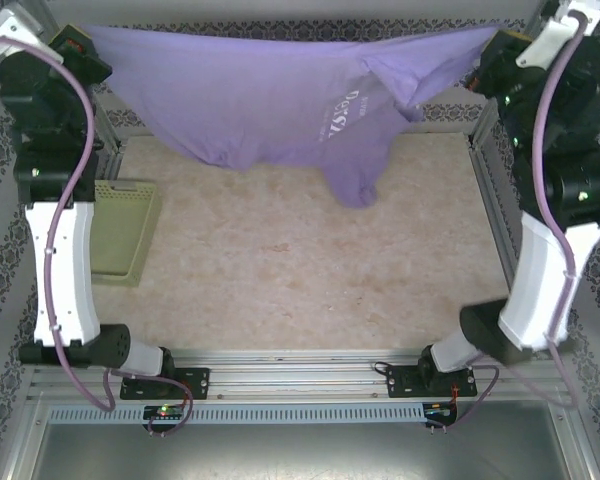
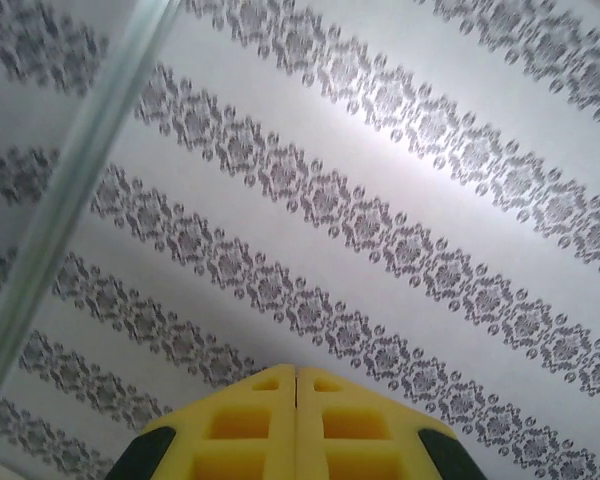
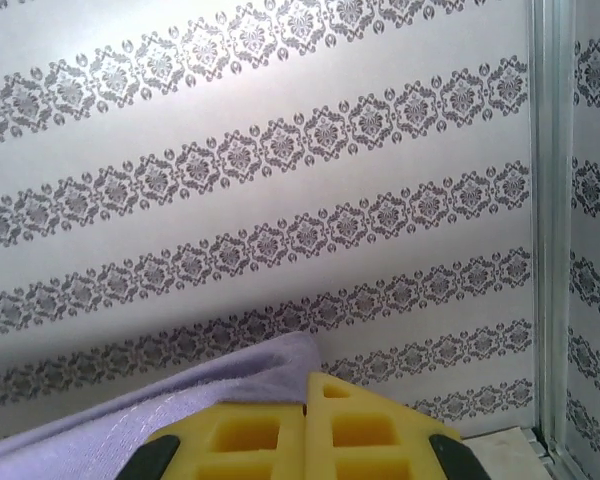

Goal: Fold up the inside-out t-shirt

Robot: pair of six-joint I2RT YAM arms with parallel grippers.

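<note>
My left gripper moves down and back to the bare tabletop by the basket's near end [image 1: 178, 286] next and releases the hanging shirt there.
The inside-out t-shirt [image 1: 260, 100] is lavender-purple and hangs stretched in the air across the back of the table, with white lettering showing near its middle and a lobe drooping to the tabletop. My left gripper [image 1: 85, 40] is raised at the far left and shut on the shirt's left end. In the left wrist view its yellow fingers [image 2: 296, 370] are pressed together and no cloth shows there. My right gripper [image 1: 495, 45] is raised at the far right. Its fingers [image 3: 307, 378] are shut on a fold of the t-shirt [image 3: 180, 400].
A yellow-green basket [image 1: 120, 230] lies on the left side of the beige table [image 1: 300, 270], partly under the left arm. Aluminium rails [image 1: 490, 210] frame the table. Patterned wallpaper [image 2: 380, 200] stands close behind both grippers.
</note>
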